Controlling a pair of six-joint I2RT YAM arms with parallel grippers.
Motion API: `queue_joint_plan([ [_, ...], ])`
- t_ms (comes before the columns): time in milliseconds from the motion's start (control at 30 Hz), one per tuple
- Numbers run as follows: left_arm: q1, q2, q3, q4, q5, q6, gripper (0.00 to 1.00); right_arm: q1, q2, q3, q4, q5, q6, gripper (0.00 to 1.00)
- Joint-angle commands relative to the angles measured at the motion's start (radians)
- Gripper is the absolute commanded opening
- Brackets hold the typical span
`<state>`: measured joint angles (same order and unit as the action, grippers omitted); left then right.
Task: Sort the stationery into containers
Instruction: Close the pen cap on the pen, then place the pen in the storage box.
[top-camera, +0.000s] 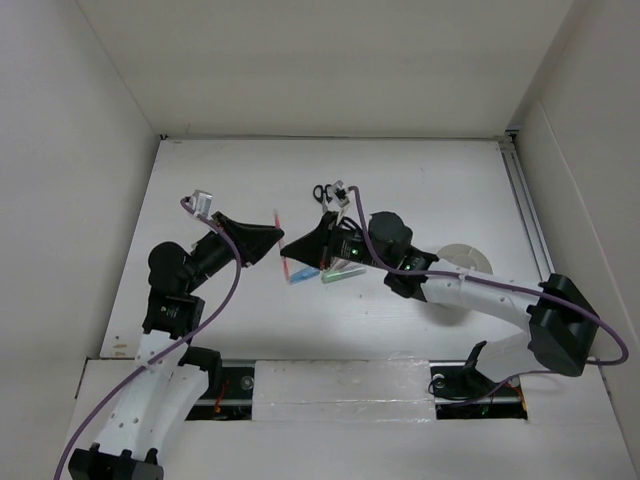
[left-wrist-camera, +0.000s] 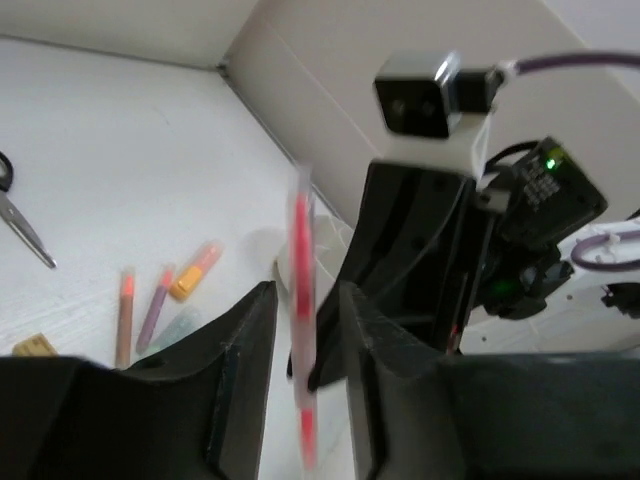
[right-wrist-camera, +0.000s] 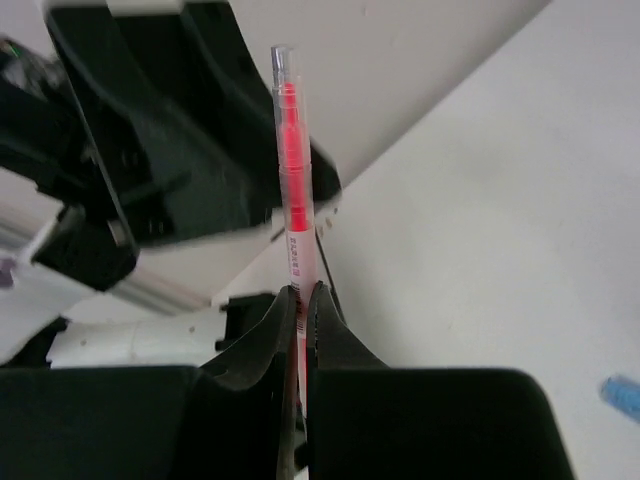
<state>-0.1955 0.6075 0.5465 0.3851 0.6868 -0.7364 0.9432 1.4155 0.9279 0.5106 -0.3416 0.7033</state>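
I next need to move my right gripper toward the right in the top view, then down to release over the round white cup (top-camera: 468, 258), because that gripper alone holds the pen.
A thin red pen (right-wrist-camera: 292, 170) stands upright between my two grippers in the middle of the table (top-camera: 230, 180). My right gripper (right-wrist-camera: 300, 297) is shut on its lower part. My left gripper (left-wrist-camera: 305, 300) is open, with one jaw on each side of the same pen (left-wrist-camera: 302, 250) and a gap on both sides. In the top view the two grippers meet tip to tip, the left (top-camera: 270, 242) and the right (top-camera: 290, 246), with the pen (top-camera: 278, 220) sticking up between them. The round white cup (top-camera: 468, 258) sits on the right, partly hidden by my right arm.
Black-handled scissors (top-camera: 325, 192) lie behind the grippers. A blue marker (top-camera: 300, 272) and a green marker (top-camera: 340, 272) lie under my right wrist. The left wrist view shows an orange marker (left-wrist-camera: 195, 272), a purple pen (left-wrist-camera: 155, 305), an orange pen (left-wrist-camera: 125, 315) and a yellow block (left-wrist-camera: 35, 345).
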Motion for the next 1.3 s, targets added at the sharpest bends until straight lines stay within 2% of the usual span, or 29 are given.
queue_joint_plan([
  [0, -0.019, -0.003, 0.036, -0.08, 0.103, -0.017, 0.28, -0.006, -0.03, 0.039, 0.232, 0.11, -0.011, 0.0],
  [67, -0.019, -0.015, 0.047, -0.08, 0.047, -0.049, 0.59, 0.005, -0.03, 0.038, 0.232, 0.11, -0.021, 0.0],
  [133, -0.019, -0.029, 0.073, -0.069, -0.022, -0.073, 1.0, 0.005, -0.021, 0.029, 0.232, 0.11, -0.031, 0.0],
  [333, -0.019, -0.028, 0.246, -0.081, -0.179, -0.106, 1.0, 0.016, 0.019, -0.006, 0.221, 0.16, -0.051, 0.0],
  [400, -0.019, -0.017, 0.344, -0.208, -0.343, -0.097, 1.0, 0.016, 0.019, -0.038, 0.221, 0.221, -0.062, 0.0],
  [500, -0.019, 0.037, 0.426, -0.398, -0.517, -0.057, 1.0, -0.018, -0.061, -0.073, 0.168, 0.333, -0.114, 0.0],
  [667, -0.019, 0.187, 0.475, -0.679, -0.618, 0.093, 1.0, -0.082, -0.277, -0.15, -0.07, 0.613, -0.238, 0.0],
  [800, -0.019, 0.23, 0.408, -0.73, -0.566, 0.205, 1.0, -0.188, -0.545, -0.282, -0.179, 0.742, -0.248, 0.0],
  [933, -0.019, 0.164, 0.281, -0.675, -0.53, 0.244, 1.0, -0.273, -0.761, -0.389, -0.299, 0.907, -0.289, 0.0],
  [1033, -0.019, 0.164, 0.299, -0.69, -0.506, 0.262, 1.0, -0.314, -0.895, -0.412, -0.371, 0.986, -0.289, 0.0],
  [1267, -0.019, 0.186, 0.299, -0.678, -0.434, 0.272, 1.0, -0.345, -1.055, -0.442, -0.559, 1.211, -0.249, 0.0],
])
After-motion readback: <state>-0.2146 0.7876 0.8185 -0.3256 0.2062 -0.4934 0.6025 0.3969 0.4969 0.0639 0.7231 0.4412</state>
